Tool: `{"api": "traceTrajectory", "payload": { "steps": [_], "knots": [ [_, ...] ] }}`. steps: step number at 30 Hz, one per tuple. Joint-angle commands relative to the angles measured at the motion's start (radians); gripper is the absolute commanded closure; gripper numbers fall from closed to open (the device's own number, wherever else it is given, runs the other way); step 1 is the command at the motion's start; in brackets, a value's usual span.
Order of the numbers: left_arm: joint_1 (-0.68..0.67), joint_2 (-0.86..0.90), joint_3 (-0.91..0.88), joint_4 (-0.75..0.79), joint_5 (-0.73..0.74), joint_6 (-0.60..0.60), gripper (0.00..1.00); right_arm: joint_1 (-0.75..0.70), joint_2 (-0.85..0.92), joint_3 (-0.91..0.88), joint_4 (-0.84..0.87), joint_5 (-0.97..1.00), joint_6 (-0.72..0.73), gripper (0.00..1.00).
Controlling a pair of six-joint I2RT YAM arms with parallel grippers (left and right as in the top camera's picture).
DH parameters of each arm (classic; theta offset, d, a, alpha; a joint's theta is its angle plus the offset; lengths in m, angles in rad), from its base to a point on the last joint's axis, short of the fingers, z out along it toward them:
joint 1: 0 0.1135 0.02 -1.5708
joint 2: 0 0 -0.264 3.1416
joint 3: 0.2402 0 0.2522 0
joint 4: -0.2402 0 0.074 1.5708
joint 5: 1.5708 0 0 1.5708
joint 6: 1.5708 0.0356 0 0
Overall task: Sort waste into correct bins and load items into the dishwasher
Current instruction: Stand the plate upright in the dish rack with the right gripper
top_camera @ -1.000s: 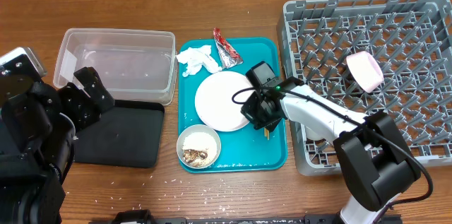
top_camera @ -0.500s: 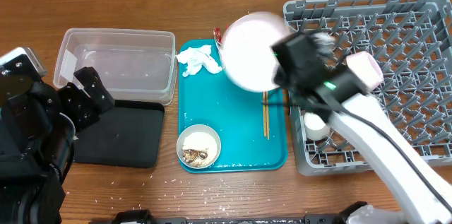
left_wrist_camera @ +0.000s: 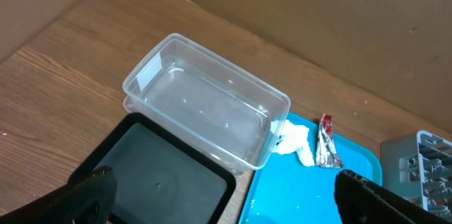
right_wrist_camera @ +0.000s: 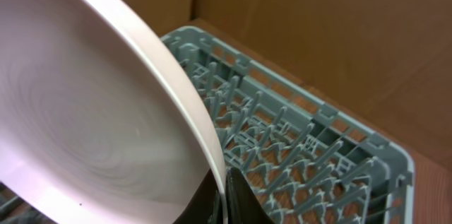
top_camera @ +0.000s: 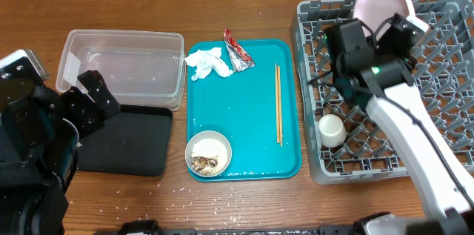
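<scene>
My right gripper should move down toward the back pegs of the grey dish rack and let go of the plate's rim, because the plate hangs on edge above the pegs.
My right gripper (top_camera: 376, 33) is shut on the rim of the large pale pink plate (top_camera: 382, 1), held on edge above the back of the grey dish rack (top_camera: 444, 116). In the right wrist view the plate (right_wrist_camera: 92, 111) is pinched between the jaws (right_wrist_camera: 224, 189) over the rack's pegs (right_wrist_camera: 304, 139). A white cup (top_camera: 331, 130) stands in the rack. The pink bowl is hidden. Chopsticks (top_camera: 278, 103), tissue (top_camera: 207, 63), foil wrapper (top_camera: 237, 51) and an off-white bowl with scraps (top_camera: 208, 153) lie on the teal tray. My left gripper (left_wrist_camera: 229, 203) is open and empty above the black tray (left_wrist_camera: 155, 181).
The clear tub (top_camera: 122, 68) sits behind the black tray (top_camera: 126, 140) at the left. The teal tray (top_camera: 252, 161) lies between them and the rack. Rice grains (top_camera: 185, 190) are scattered on the wood near the front edge.
My right gripper lifted the plate off the teal tray and carried it right and back over the rack. The chopsticks are uncovered. The pink bowl is now hidden. The left arm has not moved.
</scene>
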Motion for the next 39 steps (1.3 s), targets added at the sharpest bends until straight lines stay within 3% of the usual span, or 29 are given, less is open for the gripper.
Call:
{"api": "traceTrajectory", "payload": {
  "steps": [1, 13, 14, 16, 19, 20, 22, 26, 28, 31, 34, 39],
  "knots": [
    [-0.006, 0.003, 0.012, 0.004, -0.01, -0.013, 0.0, -0.024, 0.09, -0.01, 0.049, 0.059, -0.064, 0.96],
    [-0.006, 0.003, 0.012, 0.003, -0.01, -0.013, 0.0, -0.018, 0.249, -0.01, 0.109, 0.069, -0.09, 0.96],
    [-0.006, 0.003, 0.012, 0.003, -0.01, -0.013, 0.0, -0.016, 0.249, -0.009, 0.106, 0.07, -0.092, 0.92],
    [-0.006, 0.003, 0.012, 0.003, -0.01, -0.013, 0.0, -0.01, 0.24, -0.006, 0.092, 0.067, -0.092, 0.66],
    [-0.006, 0.003, 0.012, 0.003, -0.01, -0.013, 0.0, 0.012, 0.206, 0.01, 0.05, 0.036, -0.091, 0.41],
    [-0.006, 0.003, 0.012, 0.003, -0.01, -0.013, 0.0, 0.026, 0.175, 0.025, 0.031, -0.006, -0.092, 0.38],
    [-0.006, 0.003, 0.012, 0.003, -0.01, -0.013, 0.0, 0.045, 0.137, 0.045, 0.007, -0.068, -0.093, 0.38],
    [-0.006, 0.003, 0.012, 0.003, -0.01, -0.013, 0.0, 0.142, 0.046, 0.098, -0.018, -0.522, -0.317, 0.39],
    [-0.006, 0.003, 0.012, 0.004, -0.01, -0.013, 0.0, 0.188, 0.032, 0.098, -0.026, -0.759, -0.355, 0.4],
    [-0.006, 0.003, 0.012, 0.003, -0.01, -0.013, 0.0, 0.242, 0.047, 0.087, -0.025, -1.04, -0.354, 0.54],
    [-0.006, 0.003, 0.012, 0.003, -0.01, -0.013, 0.0, 0.302, 0.111, 0.04, -0.003, -1.108, -0.354, 0.63],
    [-0.006, 0.003, 0.012, 0.003, -0.01, -0.013, 0.0, 0.316, 0.257, 0.005, 0.025, -1.097, -0.445, 0.62]
  ]
}}
